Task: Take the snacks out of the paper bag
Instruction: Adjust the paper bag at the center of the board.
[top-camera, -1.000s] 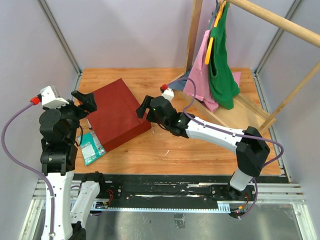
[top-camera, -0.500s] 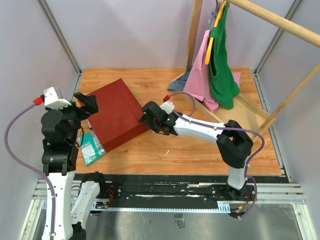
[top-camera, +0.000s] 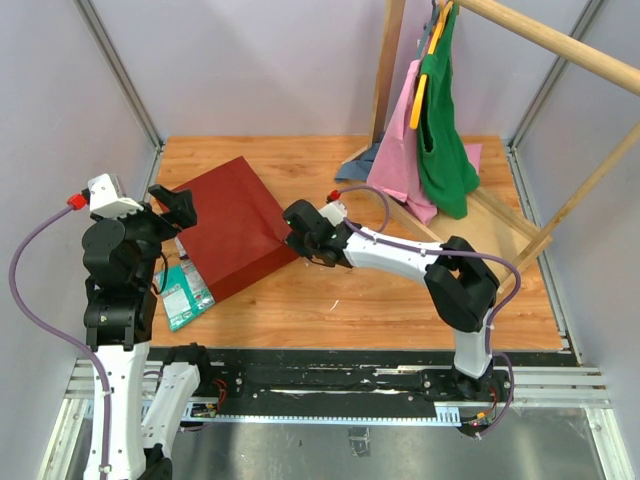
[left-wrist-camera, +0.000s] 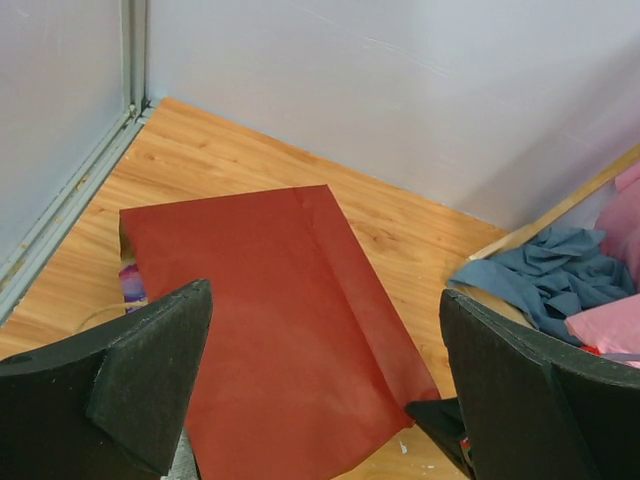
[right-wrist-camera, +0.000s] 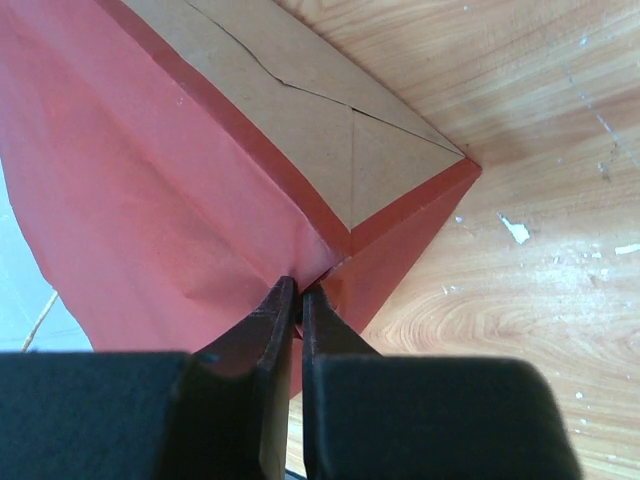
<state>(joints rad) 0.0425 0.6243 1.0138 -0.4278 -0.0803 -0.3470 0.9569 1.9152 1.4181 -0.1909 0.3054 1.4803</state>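
My right gripper needs to swing the bag's pinched corner outward next, to the bare tabletop (top-camera: 302, 168) beside the blue cloth, and let go of it there, because the bag's opening shows only a purple sliver.
The dark red paper bag (top-camera: 230, 225) (left-wrist-camera: 270, 320) lies on its side on the wooden table, its folded kraft bottom (right-wrist-camera: 300, 110) towards the right arm. My right gripper (top-camera: 292, 240) (right-wrist-camera: 299, 288) is shut, pinching the paper at the bag's bottom corner. My left gripper (top-camera: 178, 208) (left-wrist-camera: 325, 305) hangs wide open above the bag's left end and holds nothing. A teal snack packet (top-camera: 185, 295) lies on the table by the bag's near-left edge. A sliver of a purple packet (left-wrist-camera: 130, 285) shows at the bag's mouth. Anything inside the bag is hidden.
A wooden rack (top-camera: 540, 45) stands at the back right with a pink garment (top-camera: 400, 165) and a green one (top-camera: 445, 140) hanging from it. Blue cloth (left-wrist-camera: 545, 270) lies at its foot. Grey walls close in the table on three sides.
The right gripper moved down to the bag's bottom corner and closed on the paper. The left arm shifted slightly and stayed open.
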